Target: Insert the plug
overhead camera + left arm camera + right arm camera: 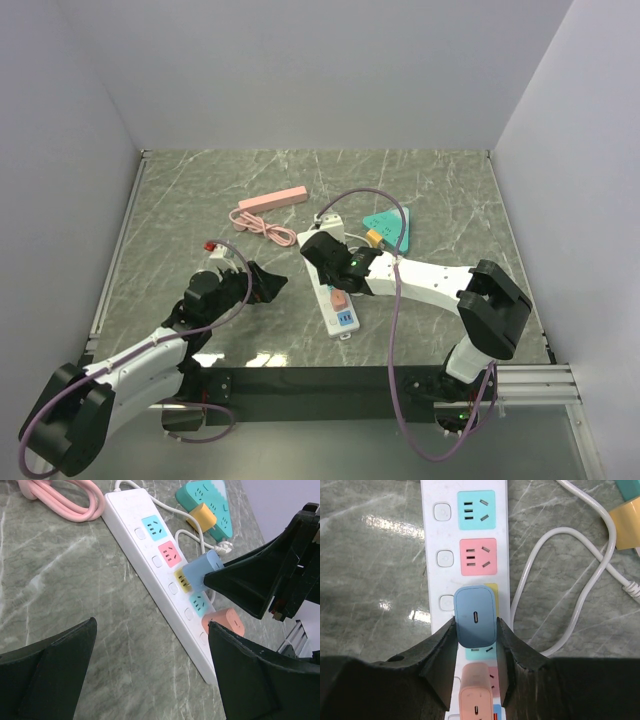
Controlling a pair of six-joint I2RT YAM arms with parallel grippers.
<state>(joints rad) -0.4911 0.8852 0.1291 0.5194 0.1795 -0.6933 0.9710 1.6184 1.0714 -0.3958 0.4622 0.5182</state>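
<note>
My right gripper pushes the blue plug (pixel 475 617) down into the yellow socket (pixel 492 591) next and releases, since the socket is below with the plug poised over it.
A white power strip (pixel 330 290) with coloured sockets lies mid-table; it also shows in the left wrist view (pixel 150 555) and the right wrist view (pixel 432 540). My right gripper (pixel 476 640) is shut on a blue plug (pixel 475 617), held at the strip's yellow socket (pixel 492 591). The blue plug (pixel 200 570) is just above that socket; it is not yet seated. An orange plug (pixel 476 692) sits in a socket nearer the strip's end. My left gripper (pixel 150 680) is open and empty beside the strip, above bare table.
A yellow plug (pixel 202 516) beside a white cable (pixel 560 580) lies by a teal triangular adapter (pixel 210 502). A pink cable (pixel 65 500) and pink bar (pixel 272 200) lie behind the strip. A small red-and-white piece (pixel 212 248) is at the left.
</note>
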